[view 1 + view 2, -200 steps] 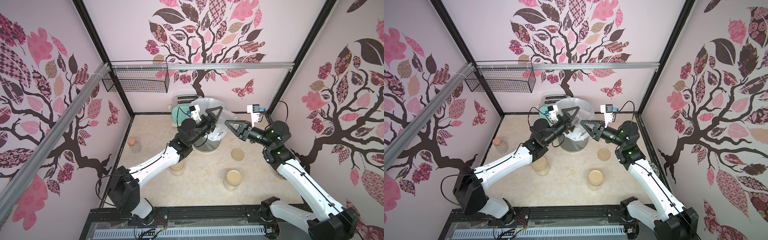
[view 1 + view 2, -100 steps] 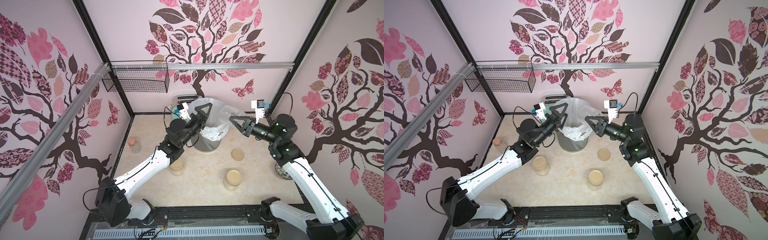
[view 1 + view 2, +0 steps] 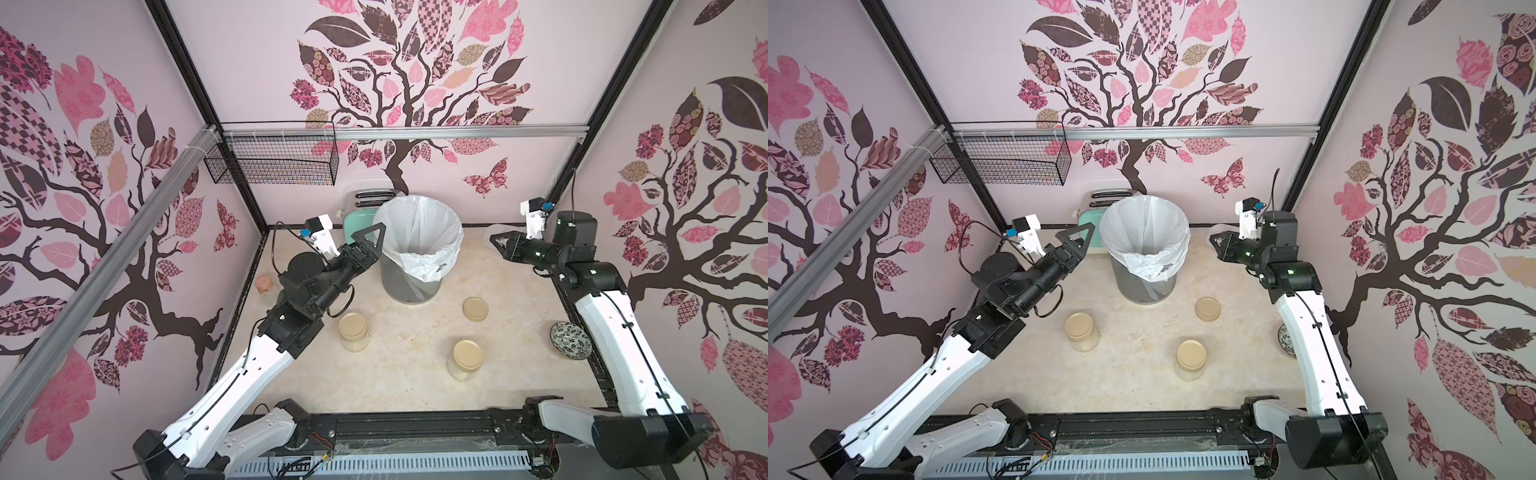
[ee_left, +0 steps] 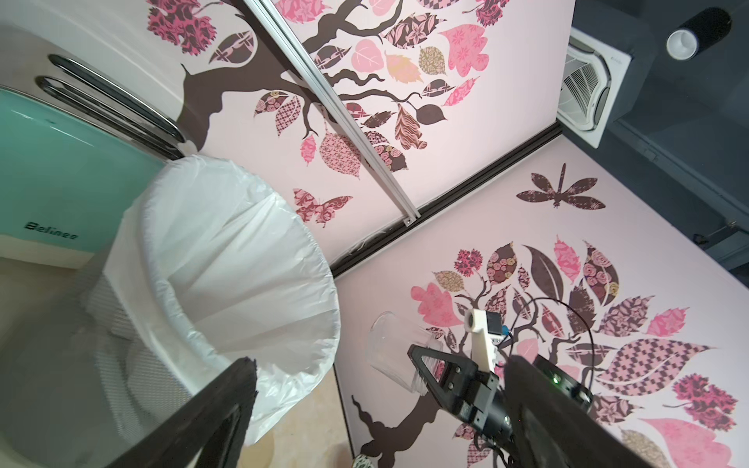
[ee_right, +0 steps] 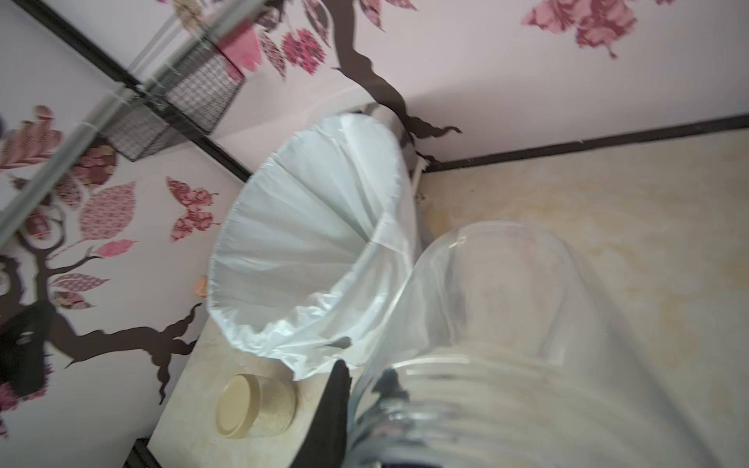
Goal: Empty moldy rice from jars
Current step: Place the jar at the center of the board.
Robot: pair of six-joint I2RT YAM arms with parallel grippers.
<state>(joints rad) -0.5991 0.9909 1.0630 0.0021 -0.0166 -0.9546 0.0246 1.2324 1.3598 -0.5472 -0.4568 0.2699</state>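
Observation:
The jar is empty, so my right gripper should tilt it downward, lower it onto bare tabletop below beside the loose lid (image 3: 475,309) and release the jar's rim.
My right gripper (image 3: 497,240) is shut on the rim of an empty clear glass jar (image 5: 506,308), held lidless in the air to the right of the bin (image 3: 417,249); the left wrist view shows that jar (image 4: 399,352) too. My left gripper (image 3: 371,244) hangs open and empty at the bin's left side. Two lidded jars stand on the table, one front left (image 3: 353,331) and one front centre (image 3: 465,360). No rice (image 5: 277,409) shows through the glass. A loose beige lid (image 3: 475,309) lies flat between the bin and the centre jar.
A mint toaster (image 3: 356,220) stands behind the bin against the back wall. A small cork-topped bottle (image 3: 264,285) is at the left wall and a patterned ceramic bowl (image 3: 570,340) at the right wall. A wire basket (image 3: 270,160) hangs on the back left.
Both arms have drawn back from above the bin: the left gripper went left, and the right gripper went right with the empty jar still in it.

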